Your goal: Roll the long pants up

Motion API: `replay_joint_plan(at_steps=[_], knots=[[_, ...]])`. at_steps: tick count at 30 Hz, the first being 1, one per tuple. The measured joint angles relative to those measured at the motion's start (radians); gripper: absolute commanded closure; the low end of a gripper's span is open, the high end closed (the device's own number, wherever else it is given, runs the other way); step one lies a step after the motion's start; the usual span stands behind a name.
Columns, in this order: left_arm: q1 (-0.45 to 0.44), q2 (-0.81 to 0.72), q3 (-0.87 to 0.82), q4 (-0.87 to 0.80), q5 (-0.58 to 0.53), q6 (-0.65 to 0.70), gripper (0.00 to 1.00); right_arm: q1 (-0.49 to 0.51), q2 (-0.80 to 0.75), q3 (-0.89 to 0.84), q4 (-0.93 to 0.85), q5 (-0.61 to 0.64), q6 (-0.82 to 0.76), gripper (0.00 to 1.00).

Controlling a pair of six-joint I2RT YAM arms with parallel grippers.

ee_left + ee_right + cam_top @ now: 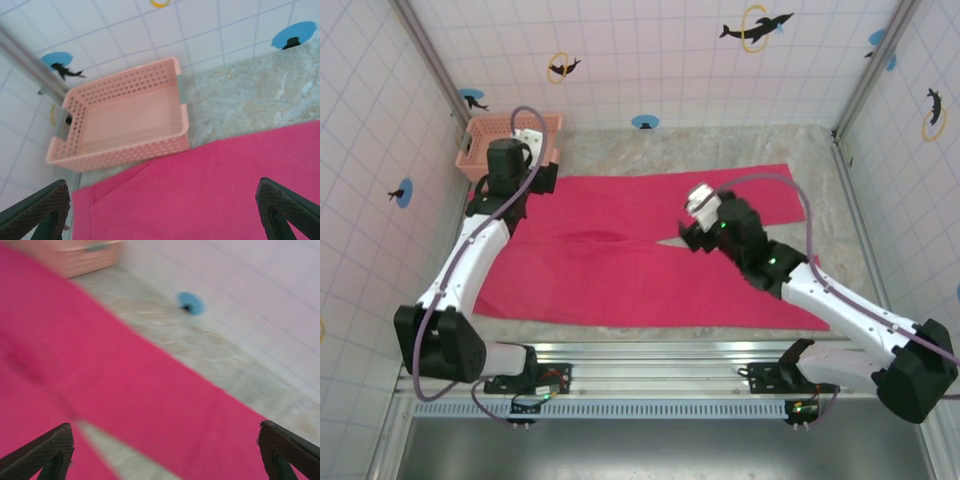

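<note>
I will next move my right gripper back over the near leg and down onto the pants' near edge [656, 325], as bare table alongside leaves room for a finger.
The long pants [620, 250] lie spread flat across the table, magenta-red, waist at the left and both legs running right with a narrow gap between them. My left gripper [510, 185] hovers over the far-left waist corner, open, its fingertips [37, 210] wide apart above the fabric [210, 185]. My right gripper [692, 235] hangs above the crotch gap near the middle, also open, its fingertips [285, 450] spread over the far leg [165, 405]. Nothing sits between either pair of fingers.
A pale pink lattice basket [485, 140] stands at the back left corner, close behind the left gripper and touching the pants' edge [125, 155]. Tiled walls enclose the table on three sides. Bare marble table [740, 150] lies behind the pants.
</note>
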Motion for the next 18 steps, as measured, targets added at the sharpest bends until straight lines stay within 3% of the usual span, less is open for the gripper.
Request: replay_joint_plan(at_steps=[10, 18], knots=[[0.0, -0.114, -0.03, -0.242, -0.076, -0.066, 0.03, 0.419, 0.353, 0.018, -0.347, 0.087, -0.023, 0.13], [0.001, -0.151, -0.031, -0.278, -0.091, -0.064, 0.03, 0.457, 0.496, 0.105, -0.369, 0.089, -0.03, 0.23]])
